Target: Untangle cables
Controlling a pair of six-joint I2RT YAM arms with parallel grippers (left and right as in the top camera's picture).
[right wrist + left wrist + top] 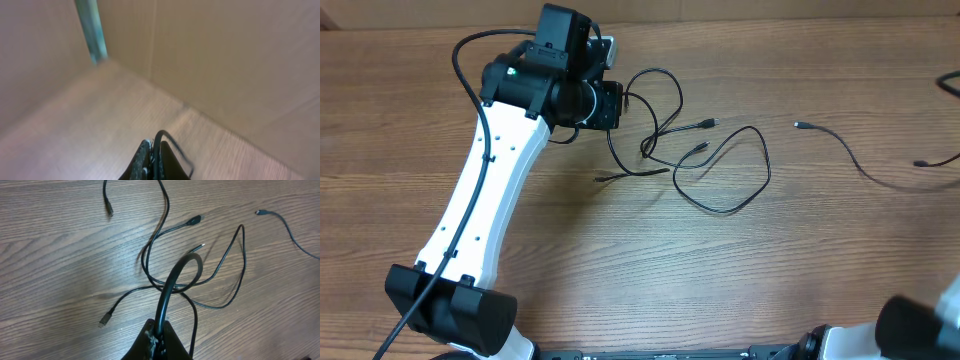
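The separate black cable (798, 125) already runs away from the tangle (165, 286). So I will move my right gripper down toward the table next, well away from the loops, and open it.
Thin black cables (650, 143) lie tangled on the wooden table right of centre, with loops and several loose plug ends. My left gripper (608, 105) hangs over their left side. In the left wrist view it (158, 336) is shut on a black cable (172, 275) that arches up and over the tangle (165, 286). A separate black cable (798, 125) runs off to the right and also shows in the left wrist view (287, 227). My right gripper (157, 152) is shut on a thin black cable (172, 145); it is outside the overhead view.
The right arm's base (920, 325) sits at the bottom right corner. Another cable piece (948, 85) shows at the right edge. The right wrist view is blurred and shows a plain tan wall (225, 65) and a green post (91, 30).
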